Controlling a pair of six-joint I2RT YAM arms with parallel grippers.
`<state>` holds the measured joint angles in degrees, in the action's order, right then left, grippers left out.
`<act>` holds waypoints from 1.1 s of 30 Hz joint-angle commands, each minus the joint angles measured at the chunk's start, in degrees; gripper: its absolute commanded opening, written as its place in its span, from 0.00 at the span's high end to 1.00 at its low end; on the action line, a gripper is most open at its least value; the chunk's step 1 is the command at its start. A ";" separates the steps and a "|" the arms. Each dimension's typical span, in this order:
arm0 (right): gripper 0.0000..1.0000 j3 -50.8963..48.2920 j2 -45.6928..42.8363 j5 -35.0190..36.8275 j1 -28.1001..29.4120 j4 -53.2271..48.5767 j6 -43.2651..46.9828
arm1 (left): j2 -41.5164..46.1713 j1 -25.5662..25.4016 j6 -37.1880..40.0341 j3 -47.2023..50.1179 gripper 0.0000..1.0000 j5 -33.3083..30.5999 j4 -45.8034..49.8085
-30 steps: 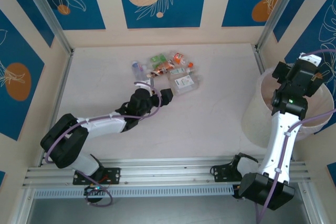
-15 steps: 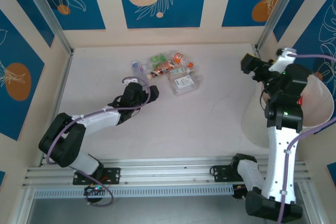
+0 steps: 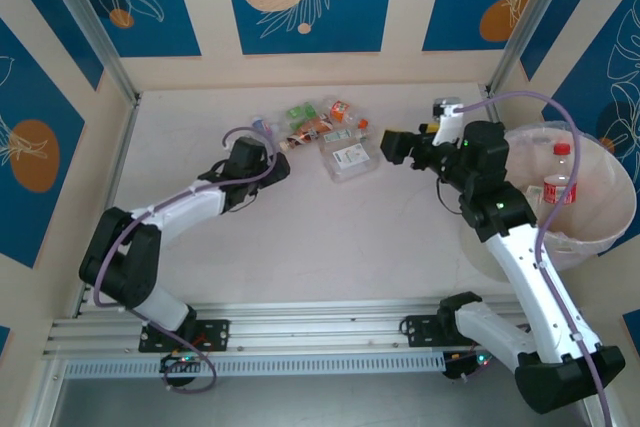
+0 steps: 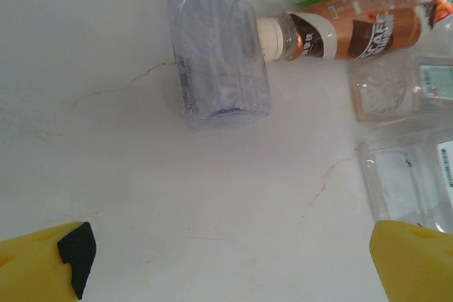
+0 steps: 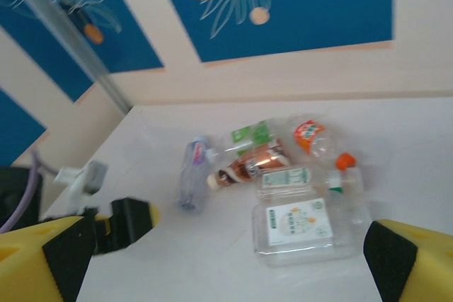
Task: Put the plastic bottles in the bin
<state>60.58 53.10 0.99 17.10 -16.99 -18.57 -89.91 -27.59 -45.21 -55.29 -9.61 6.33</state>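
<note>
The left gripper has only bare table between its open fingers, so it needs to move outward and down until they straddle the purple-labelled bottle's near end, and then close.
The plastic bottles lie in a loose heap at the far middle of the table. Among them are a clear purple-labelled bottle, a brown one and a flat clear one with a white label. My left gripper hovers just short of the purple-labelled bottle, open, with bare table between its fingers. My right gripper is open too and sits right of the heap, facing it. The bin stands at the right edge, with a red-capped bottle upright inside.
Patterned walls and metal posts close in the table on three sides. A rail runs along the near edge by the arm bases. The left gripper shows in the right wrist view, left of the heap.
My right arm has swung left from over the bin to the heap, uncovering the bottle in the bin. My left gripper has shifted left and a little farther back.
</note>
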 commanded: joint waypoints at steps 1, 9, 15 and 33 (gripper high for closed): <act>0.00 -1.67 -0.35 3.07 4.07 6.72 3.61 | -4.29 0.44 2.88 -5.02 0.00 1.17 7.80; 0.01 -4.48 1.17 4.77 5.72 9.52 2.06 | -15.15 1.74 3.05 -16.08 0.01 -3.37 13.18; 0.00 -4.52 1.50 5.32 5.75 8.92 2.13 | -20.11 4.38 6.08 -19.79 0.09 -1.29 8.76; 0.00 -4.02 2.09 8.07 5.49 7.68 3.47 | -32.45 5.01 10.60 -32.99 0.20 -3.27 15.12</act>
<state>56.34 55.27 7.44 22.50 -9.87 -16.25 -121.73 -23.03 -34.70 -87.81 -10.59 19.33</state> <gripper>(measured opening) 0.996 0.809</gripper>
